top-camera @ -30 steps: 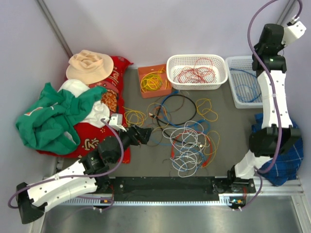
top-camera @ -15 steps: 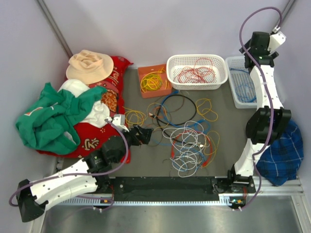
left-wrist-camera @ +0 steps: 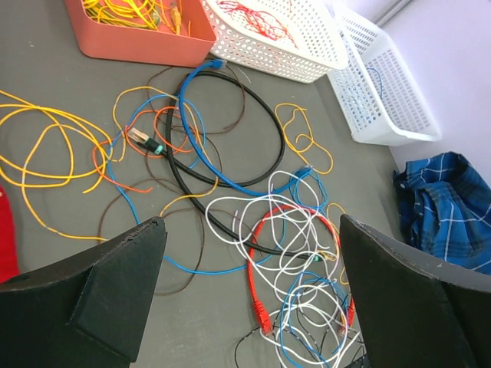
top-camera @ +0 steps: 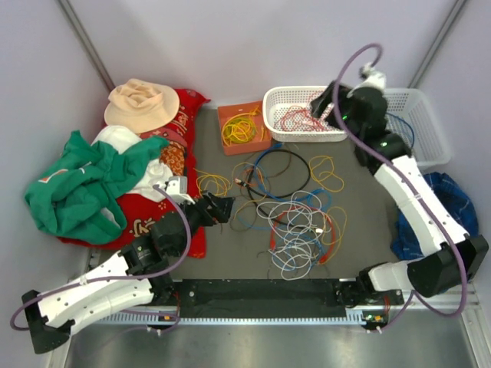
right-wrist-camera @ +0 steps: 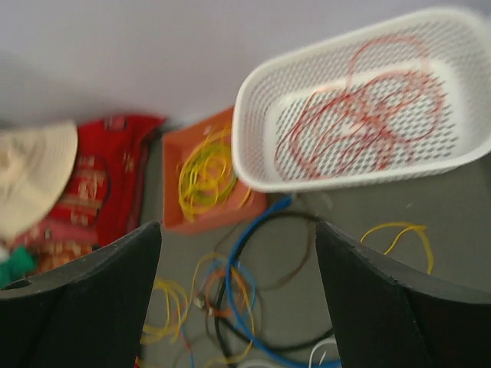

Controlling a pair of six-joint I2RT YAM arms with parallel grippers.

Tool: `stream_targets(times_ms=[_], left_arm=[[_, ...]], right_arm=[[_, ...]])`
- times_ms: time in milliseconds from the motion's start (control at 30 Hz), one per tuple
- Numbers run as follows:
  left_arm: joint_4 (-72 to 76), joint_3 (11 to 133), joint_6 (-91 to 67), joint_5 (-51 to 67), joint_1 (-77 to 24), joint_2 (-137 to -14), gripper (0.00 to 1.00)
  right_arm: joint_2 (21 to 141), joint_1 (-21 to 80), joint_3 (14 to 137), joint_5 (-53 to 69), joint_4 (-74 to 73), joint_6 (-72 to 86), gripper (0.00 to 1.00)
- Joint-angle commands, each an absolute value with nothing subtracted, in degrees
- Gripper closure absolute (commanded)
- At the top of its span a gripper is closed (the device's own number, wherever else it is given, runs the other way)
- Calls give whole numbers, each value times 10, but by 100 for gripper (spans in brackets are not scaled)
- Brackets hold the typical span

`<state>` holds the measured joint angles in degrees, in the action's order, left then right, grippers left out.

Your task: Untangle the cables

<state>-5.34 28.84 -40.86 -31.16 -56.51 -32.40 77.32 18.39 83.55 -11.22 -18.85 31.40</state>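
Observation:
The thick blue cable [top-camera: 268,192] [right-wrist-camera: 255,342] lies over the black loop. Next I need to move my right gripper back down and to its left in the top view, onto the blue cable where it crosses over that loop.
The cables [top-camera: 295,222] lie in a loose tangle of white, blue, red, black and yellow loops on the grey table. My left gripper [top-camera: 228,207] hovers open just left of the tangle. In the left wrist view the left gripper [left-wrist-camera: 252,222] frames white loops [left-wrist-camera: 299,222] and a red cable [left-wrist-camera: 258,276] with a plug, touching nothing. A black loop [left-wrist-camera: 253,107] and yellow strands [left-wrist-camera: 46,153] lie beyond. My right gripper [top-camera: 322,100] hangs open and empty above the front of a white basket [top-camera: 268,103] of red cables. The wrist view shows the right gripper [right-wrist-camera: 238,226] well above the table.
An orange tray [top-camera: 226,111] holds yellow cables. A second white basket [top-camera: 430,146] stands at the far right with a blue cable inside. A blue plaid cloth [top-camera: 437,207] lies at the right. A red cushion [top-camera: 188,107], green garment [top-camera: 69,192] and hat [top-camera: 138,103] fill the left.
My right arm has swung left and down, from over the far right basket to over the basket of red cables. The left gripper has stayed almost in place.

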Motion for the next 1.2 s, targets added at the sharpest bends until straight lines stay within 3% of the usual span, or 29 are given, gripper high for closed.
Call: stream_targets(times_ms=[0,200,900,967,1067,1100,1167], left_arm=[[-110,333,-424,-331,-564,-336,2],[-125,339,-443,-318,-564,-349,2],[-138,326,-475,-293,-564,-331,4],[-137,326,-475,-292,-564,-333,4],[-134,326,-474,-294,-564,-336,4],[-134,325,-473,-293,-564,-337,4],[-135,326,-474,-294,-564,-337,4]], right_arm=[[807,300,764,-37,-217,227,20],[890,413,702,-26,-222,160,19],[1057,425,670,-47,-127,143,29],[1059,425,666,-45,-112,144,32],[1073,425,678,-35,-121,142,52],[1077,424,679,-28,-123,142,64],[1074,425,666,-21,-119,147,73]])
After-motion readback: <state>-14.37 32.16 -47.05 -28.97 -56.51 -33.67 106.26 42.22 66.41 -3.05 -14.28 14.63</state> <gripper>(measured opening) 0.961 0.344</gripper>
